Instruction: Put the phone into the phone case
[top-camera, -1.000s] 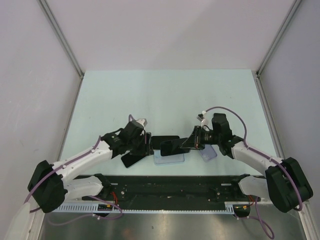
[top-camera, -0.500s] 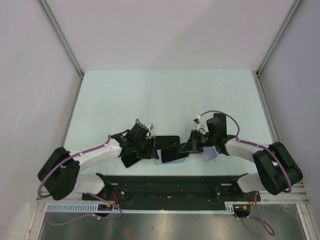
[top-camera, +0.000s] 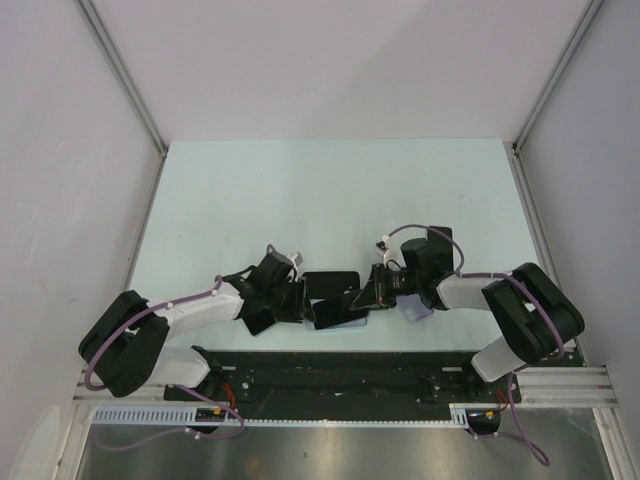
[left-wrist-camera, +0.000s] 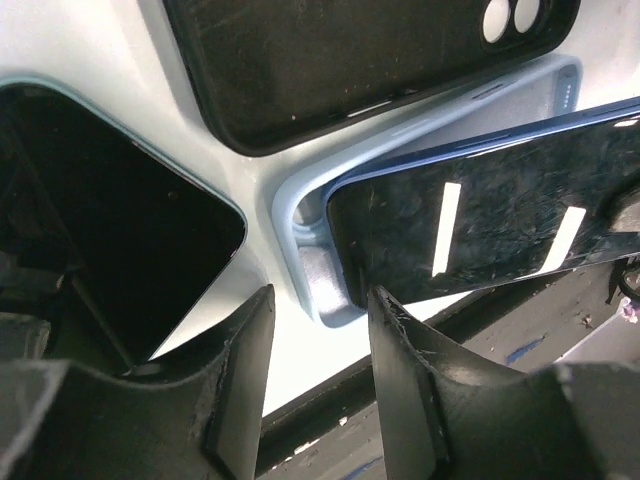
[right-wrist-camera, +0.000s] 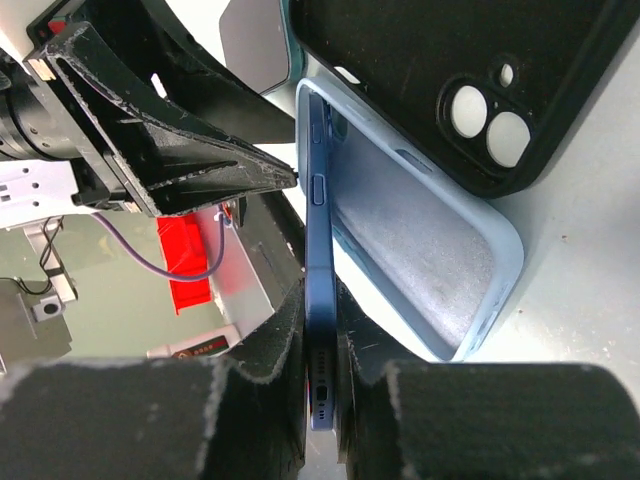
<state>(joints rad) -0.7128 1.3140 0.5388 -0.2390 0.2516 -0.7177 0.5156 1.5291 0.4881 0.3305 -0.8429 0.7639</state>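
Note:
The port end of the phone is still outside, so the right gripper will lower to the left in the top view, over the empty end of the case, and let go of the phone.
My right gripper (right-wrist-camera: 320, 350) is shut on the blue phone (right-wrist-camera: 318, 250) at its port end. It holds the phone tilted on one long edge over the light blue phone case (right-wrist-camera: 420, 260). From the left wrist, the phone's dark screen (left-wrist-camera: 490, 225) hangs over the case (left-wrist-camera: 310, 270), its corner at the case's end wall. My left gripper (left-wrist-camera: 320, 330) is open just short of that end, with nothing between its fingers. From above, the phone (top-camera: 335, 310) covers most of the case (top-camera: 355, 322), with the left gripper (top-camera: 303, 305) and right gripper (top-camera: 368, 297) at either end.
A black case (top-camera: 335, 282) with camera holes lies just beyond the blue one. A second dark-screened phone (top-camera: 260, 320) lies under the left arm. A pale case (top-camera: 415, 312) sits below the right wrist. The black rail (top-camera: 340, 365) runs close along the near edge.
The right gripper has brought the phone down and left onto the case. The left gripper has slid right to the case's end and its jaws have narrowed.

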